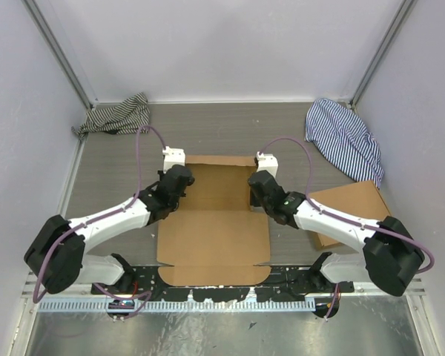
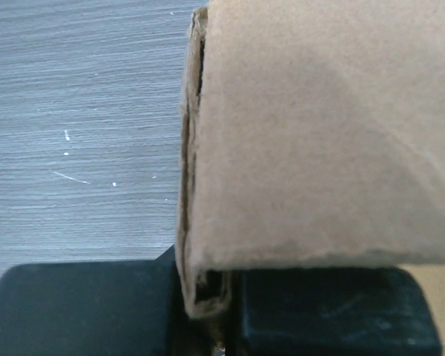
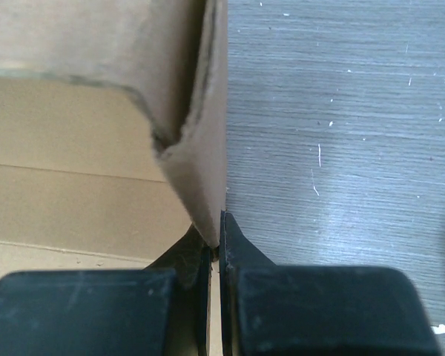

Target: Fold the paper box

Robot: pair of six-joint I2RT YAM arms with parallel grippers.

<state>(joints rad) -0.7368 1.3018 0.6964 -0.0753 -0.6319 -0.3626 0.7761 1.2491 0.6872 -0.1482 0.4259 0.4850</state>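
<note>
I already have the box's side upright between my right gripper's fingers, so next I should ease it slightly outward with that side's near end (image 3: 205, 205) and open to release.
The paper box (image 1: 213, 236) is brown die-cut cardboard lying mid-table, with its far half partly raised into side walls. My left gripper (image 1: 179, 180) is shut on the box's left side wall; the left wrist view shows the doubled cardboard wall (image 2: 196, 185) pinched between the black fingers (image 2: 81, 311). My right gripper (image 1: 258, 185) is shut on the right side wall; the right wrist view shows that upright wall (image 3: 204, 163) clamped between the fingers (image 3: 319, 311), with the box floor (image 3: 74, 193) to its left.
A stack of flat brown cardboard (image 1: 350, 211) lies under the right arm. Striped cloths lie at the back left (image 1: 117, 115) and back right (image 1: 346, 137). Grey walls and metal posts close in the table.
</note>
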